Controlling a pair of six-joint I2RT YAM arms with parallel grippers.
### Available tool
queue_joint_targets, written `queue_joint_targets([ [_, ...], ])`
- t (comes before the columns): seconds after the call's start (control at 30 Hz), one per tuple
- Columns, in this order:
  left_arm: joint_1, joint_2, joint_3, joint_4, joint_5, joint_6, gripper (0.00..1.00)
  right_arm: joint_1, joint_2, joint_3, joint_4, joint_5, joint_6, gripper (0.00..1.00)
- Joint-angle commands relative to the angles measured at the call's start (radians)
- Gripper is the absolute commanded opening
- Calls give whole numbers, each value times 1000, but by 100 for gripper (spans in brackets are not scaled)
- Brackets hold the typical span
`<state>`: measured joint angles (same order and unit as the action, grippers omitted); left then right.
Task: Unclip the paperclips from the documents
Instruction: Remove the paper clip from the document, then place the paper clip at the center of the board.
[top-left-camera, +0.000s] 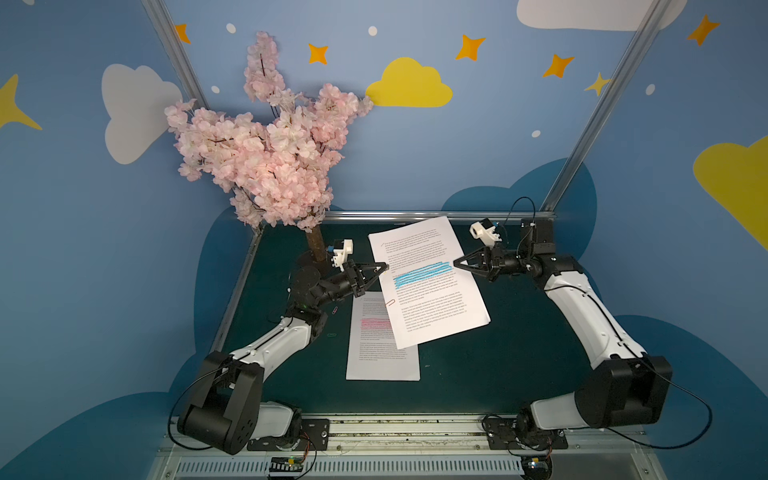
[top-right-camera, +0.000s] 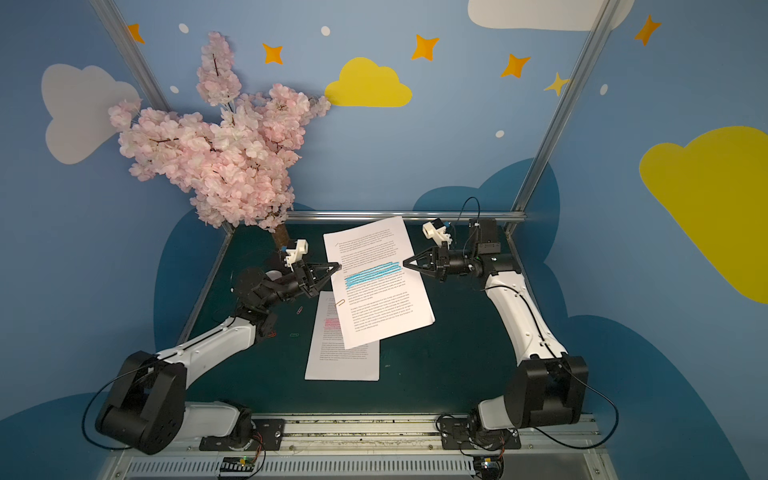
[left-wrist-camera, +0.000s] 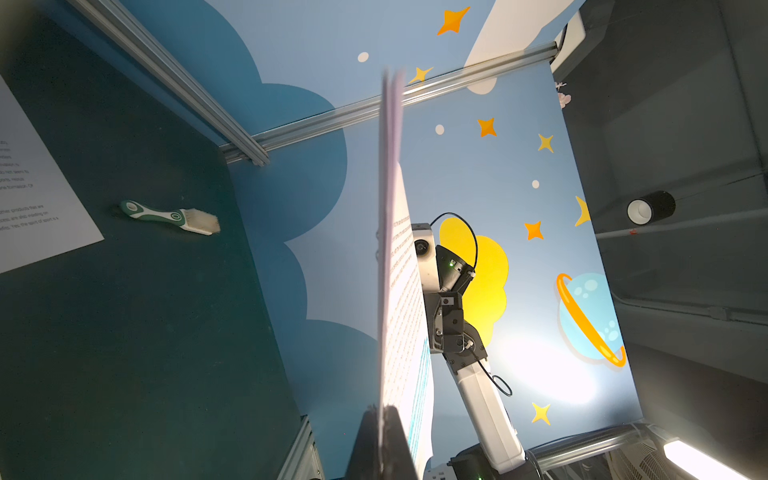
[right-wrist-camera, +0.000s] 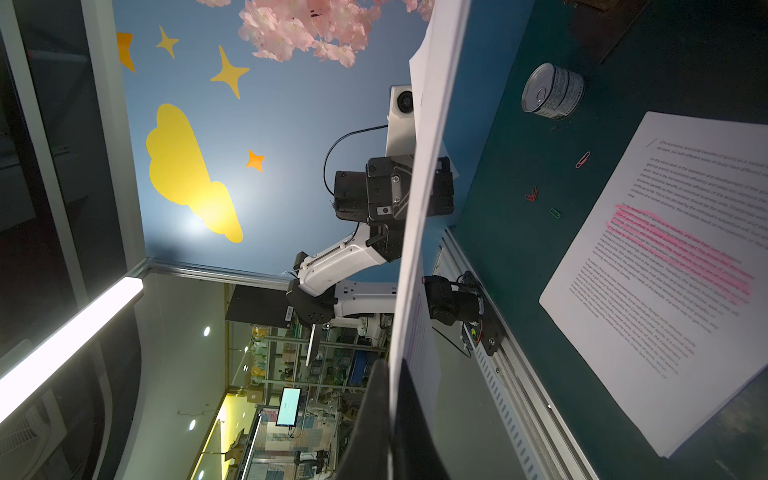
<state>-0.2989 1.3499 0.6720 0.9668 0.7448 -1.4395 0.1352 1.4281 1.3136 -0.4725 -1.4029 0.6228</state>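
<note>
The loose paperclips lie below and back of my left gripper, so next I need to pull it back and down off the document's edge and release the paperclip by them.
A white document (top-left-camera: 432, 299) (top-right-camera: 382, 299) with a blue highlighter band hangs tilted above the table, held by both arms. My left gripper (top-left-camera: 384, 268) (top-right-camera: 337, 266) is shut on its left edge and my right gripper (top-left-camera: 456, 262) (top-right-camera: 405, 262) on its right edge. Both wrist views show this document edge-on (left-wrist-camera: 401, 311) (right-wrist-camera: 419, 208), pinched between dark fingers (left-wrist-camera: 392, 440) (right-wrist-camera: 370, 415). An orange paperclip (top-left-camera: 390, 302) (top-right-camera: 340, 302) sits on its left edge. A second document (top-left-camera: 382, 357) (right-wrist-camera: 665, 291) with a pink band lies flat underneath. Loose paperclips (top-left-camera: 335, 310) (right-wrist-camera: 582, 160) lie on the mat left of it.
A pink blossom tree (top-left-camera: 270, 158) stands at the back left, its trunk (top-left-camera: 318, 245) close behind my left wrist. In the wrist views a green-and-white brush (left-wrist-camera: 170, 216) and a tin can (right-wrist-camera: 550, 91) lie on the green mat. Metal rails edge the table.
</note>
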Motion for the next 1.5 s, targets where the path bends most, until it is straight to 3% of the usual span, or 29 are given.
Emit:
queue_joint_targets([
  [0.0, 39, -11, -17, -60, -30, 33, 3, -70, -46, 6, 24, -2, -16, 0],
  [0.33, 46, -20, -39, -63, -51, 30, 3, -90, -44, 26, 138, 11, 76, 0],
  [0.67, 50, -43, -61, -84, -66, 44, 3, -95, -56, 13, 134, 11, 77, 0],
  [0.73, 60, -65, -70, -171, -72, 80, 3, -97, -64, -1, 130, 15, 74, 0],
  [0.8, 74, -119, -64, -456, -103, 206, 3, -96, -72, -22, 131, 18, 72, 0],
  [0.9, 79, -222, -3, -1077, -352, 456, 3, -93, -87, -56, 117, 27, 62, 0],
  [0.97, 101, -275, -37, -1191, -482, 513, 3, -89, -98, -70, 104, 29, 52, 0],
  [1.1, 182, -327, -149, -1224, -620, 530, 3, -80, -120, -101, 60, 51, 25, 0],
  [1.2, 234, -285, -184, -1207, -616, 551, 3, -71, -128, -122, 55, 56, 21, 0],
  [1.47, 270, -67, -163, -1109, -593, 607, 3, -30, -126, -115, 38, 66, 22, 0],
])
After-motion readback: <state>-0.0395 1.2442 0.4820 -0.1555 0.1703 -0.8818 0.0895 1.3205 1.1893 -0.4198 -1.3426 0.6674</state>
